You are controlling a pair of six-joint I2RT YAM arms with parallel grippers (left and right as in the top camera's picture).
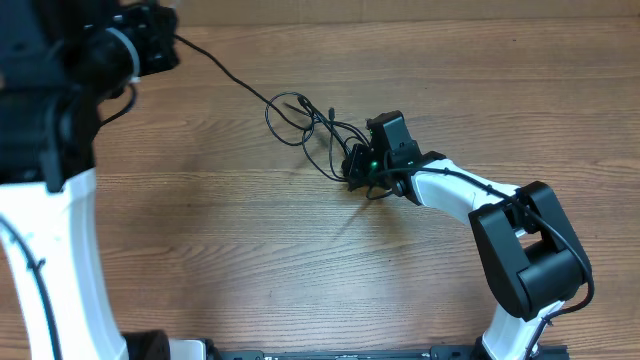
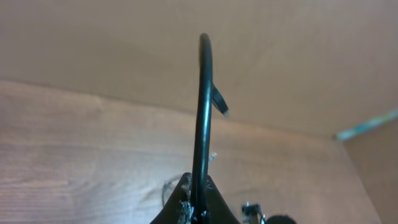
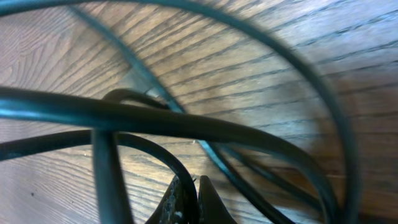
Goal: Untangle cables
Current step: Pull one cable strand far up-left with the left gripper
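Observation:
My left gripper pulls away from the tangle next, then lowers and releases the piece of cable on the bare table. That part of the table lies below the gripper.
A tangle of thin black cables [image 1: 310, 125] lies on the wooden table at centre. One strand [image 1: 225, 70] runs taut from the tangle up to the far left. My left gripper [image 1: 165, 40] is raised there and shut on that strand, which stands up between its fingers in the left wrist view [image 2: 202, 112]. My right gripper [image 1: 358, 165] is low on the tangle's right edge and shut on a cable loop [image 3: 186, 177]. Several blurred loops [image 3: 155, 118] fill the right wrist view. Plug ends are not clear.
The right arm [image 1: 520, 250] reaches in from the lower right, with a green light near its wrist. The left arm's white column [image 1: 60, 250] stands along the left edge. The table's far edge [image 1: 400, 22] is at the top.

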